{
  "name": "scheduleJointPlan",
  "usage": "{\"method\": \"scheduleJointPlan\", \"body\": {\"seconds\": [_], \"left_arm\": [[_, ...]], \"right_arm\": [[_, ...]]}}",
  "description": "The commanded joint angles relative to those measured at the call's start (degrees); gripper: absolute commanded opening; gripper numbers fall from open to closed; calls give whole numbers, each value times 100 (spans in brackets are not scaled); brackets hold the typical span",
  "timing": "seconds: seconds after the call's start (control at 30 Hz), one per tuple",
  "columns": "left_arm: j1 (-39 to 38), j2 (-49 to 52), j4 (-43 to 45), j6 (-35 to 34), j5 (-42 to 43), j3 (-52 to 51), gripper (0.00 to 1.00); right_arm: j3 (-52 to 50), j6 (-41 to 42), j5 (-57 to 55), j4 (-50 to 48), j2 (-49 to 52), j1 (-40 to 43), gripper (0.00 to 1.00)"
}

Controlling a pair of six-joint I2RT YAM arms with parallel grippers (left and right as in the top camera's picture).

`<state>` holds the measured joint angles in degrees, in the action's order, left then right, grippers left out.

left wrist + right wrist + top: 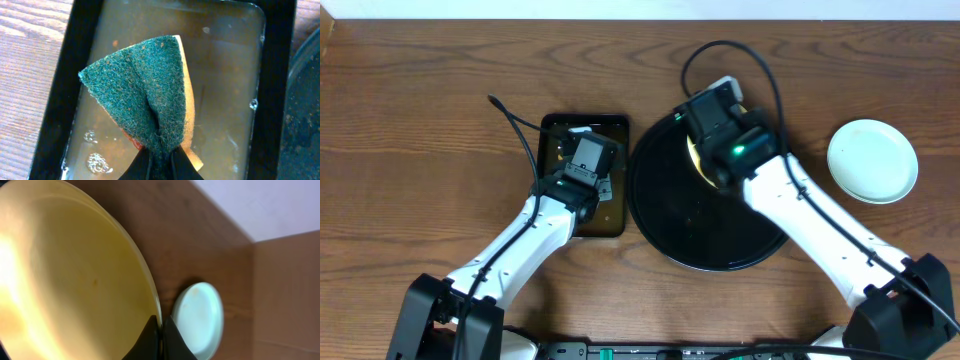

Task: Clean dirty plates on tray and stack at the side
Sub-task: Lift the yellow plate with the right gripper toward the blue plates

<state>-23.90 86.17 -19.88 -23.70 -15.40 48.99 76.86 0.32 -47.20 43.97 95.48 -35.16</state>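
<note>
I should next lower the sponge (145, 95) with my left gripper into the brownish water below in the rectangular pan and let go, because the pan's rim surrounds that spot.
My right gripper (161, 330) is shut on the rim of the pale yellow plate (65, 275) and holds it tilted over the back of the round black tray (670, 215). In the overhead view only a sliver of that plate (694, 150) shows under the gripper (715, 130). A mint-white plate (872, 160) lies on the table at the right; it also shows in the right wrist view (200, 317). My left gripper (160, 157) is shut on a green and yellow sponge (145, 95) over the rectangular pan (60, 90) of brownish water. A third plate is not in view.
The rectangular black pan (617, 130) sits just left of the tray, under my left gripper (585, 160). Black cables (740, 55) loop over the back of the table. The wooden table (420, 120) extends left and right.
</note>
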Motion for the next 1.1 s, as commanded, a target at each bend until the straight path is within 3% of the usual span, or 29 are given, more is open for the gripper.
{"method": "scheduleJointPlan", "body": {"seconds": [0.0, 0.33, 0.47, 0.63, 0.77, 1.07], "left_arm": [[118, 31, 15, 74, -140, -13, 8], [118, 31, 22, 74, -140, -13, 8], [118, 31, 17, 76, -114, -13, 8], [118, 31, 31, 400, 369, -13, 8], [129, 31, 118, 1622, 1123, -13, 8], [586, 160, 675, 1891, 1572, -13, 8]], "right_arm": [[20, -129, -1047, -63, -136, -282, 1], [20, -120, -1296, -223, -136, -389, 1], [20, 437, -929, -234, -136, -236, 1], [20, 1342, 341, 20, -136, 581, 1], [20, 1762, 1222, 155, -136, 1670, 1], [17, 2057, 3169, 216, -136, 3823, 1]]}}
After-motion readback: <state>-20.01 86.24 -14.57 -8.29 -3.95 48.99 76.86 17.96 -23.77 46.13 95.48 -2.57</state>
